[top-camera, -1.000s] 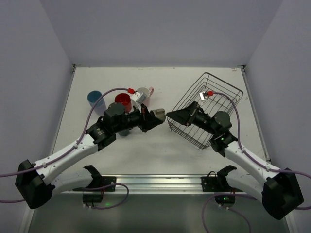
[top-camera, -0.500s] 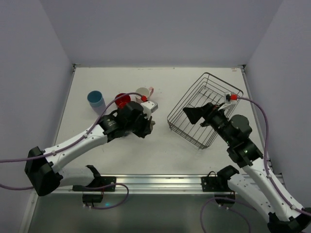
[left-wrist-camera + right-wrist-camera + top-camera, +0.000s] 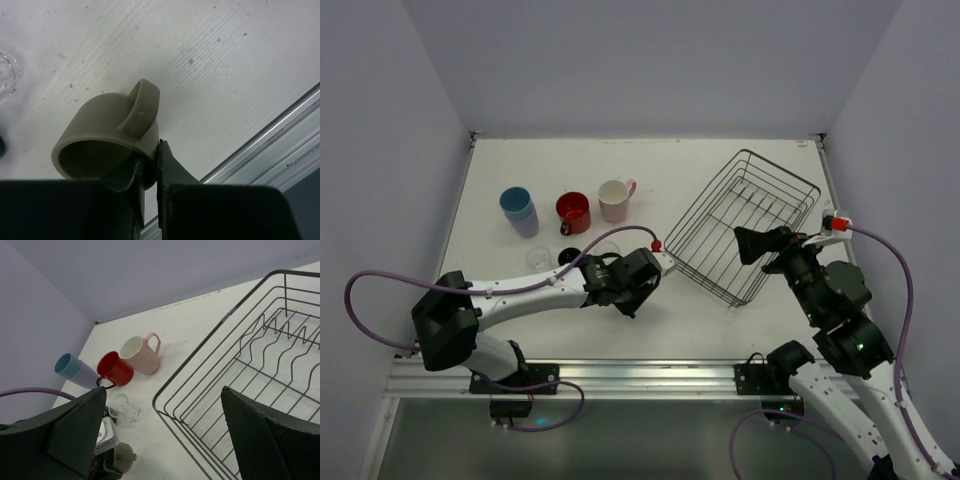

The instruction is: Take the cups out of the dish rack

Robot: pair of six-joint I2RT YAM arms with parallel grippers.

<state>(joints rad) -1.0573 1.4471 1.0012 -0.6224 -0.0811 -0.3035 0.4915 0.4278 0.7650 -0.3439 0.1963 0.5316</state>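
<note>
The left gripper will move down and put the olive-grey mug [image 3: 107, 140] on the tabletop between the clear glass and the front bar, because that patch of the tabletop is bare.
My left gripper [image 3: 147, 175] is shut on the wall of an olive-grey mug [image 3: 107, 140], one finger inside and one outside. It holds the mug low over the table near the front rail, handle up. From above, the left gripper [image 3: 642, 280] sits just left of the black wire dish rack [image 3: 745, 225], which holds no cups. My right gripper [image 3: 762, 245] hangs open over the rack's near right side, with nothing between its fingers [image 3: 75, 430]. The light blue cup [image 3: 518, 210], red cup [image 3: 573, 211] and pale pink mug [image 3: 615, 199] stand at the back left. A dark blue cup [image 3: 570, 256] stands nearer.
A clear glass [image 3: 127, 410] lies on the table by the dark blue cup, close to the left arm. The metal front rail [image 3: 280, 140] runs just beyond the held mug. White walls close in the table on three sides.
My left arm has swung down and back toward the front edge with the olive-grey mug. The right gripper has drawn back to the right over the rack, still open.
</note>
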